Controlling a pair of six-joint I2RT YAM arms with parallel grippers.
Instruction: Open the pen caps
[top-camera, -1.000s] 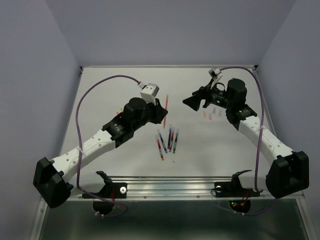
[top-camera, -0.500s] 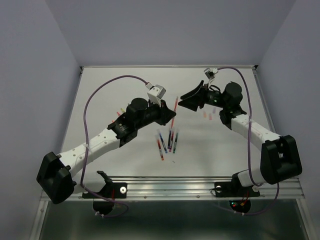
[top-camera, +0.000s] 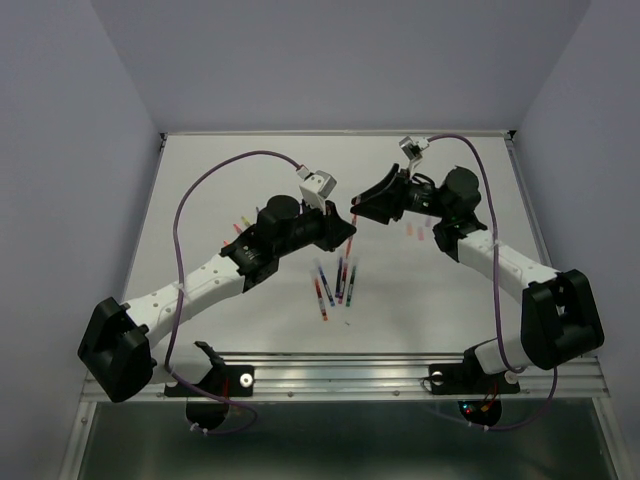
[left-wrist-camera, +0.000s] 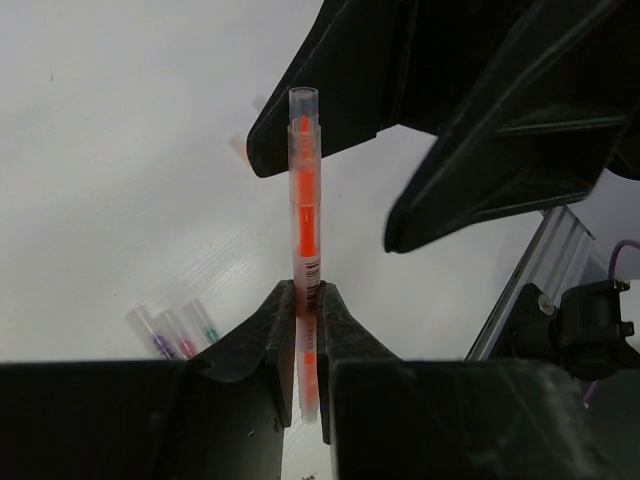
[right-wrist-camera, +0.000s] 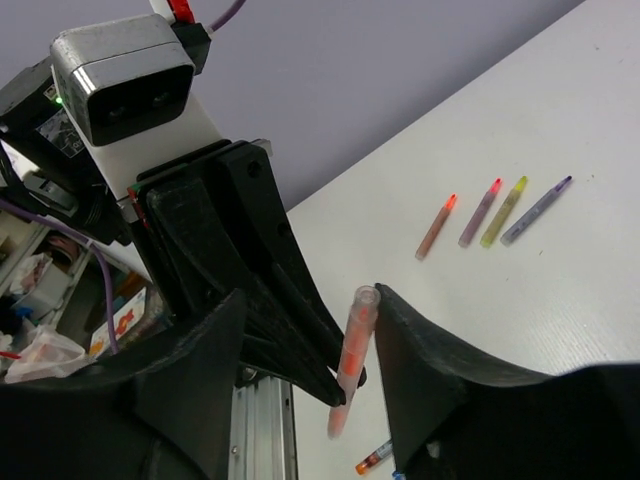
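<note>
My left gripper holds the orange pen and will next move down and to its left in the top view to release it, as bare tabletop lies there.
An orange pen (left-wrist-camera: 304, 215) stands up out of my left gripper (left-wrist-camera: 306, 292), which is shut on its lower barrel. Its pale translucent cap (left-wrist-camera: 303, 112) is the top end. My right gripper (right-wrist-camera: 310, 300) is open around that cap end (right-wrist-camera: 362, 305): one finger (right-wrist-camera: 400, 330) touches the cap and the other finger (right-wrist-camera: 215, 340) stands clear of it. In the top view the two grippers meet above the table's middle, left gripper (top-camera: 343, 229) below right gripper (top-camera: 360, 206). Several more pens (top-camera: 336, 282) lie on the table in front of them.
Four loose translucent caps (left-wrist-camera: 178, 330) lie on the white table near the right arm, seen as pale marks (top-camera: 418, 230) from above. Several short coloured pieces (right-wrist-camera: 490, 212) lie further off beyond the left arm. A metal rail (top-camera: 400, 362) runs along the near edge.
The left arm carried the orange pen right. The right gripper swung left to the pen's cap end, and its jaws have narrowed around it.
</note>
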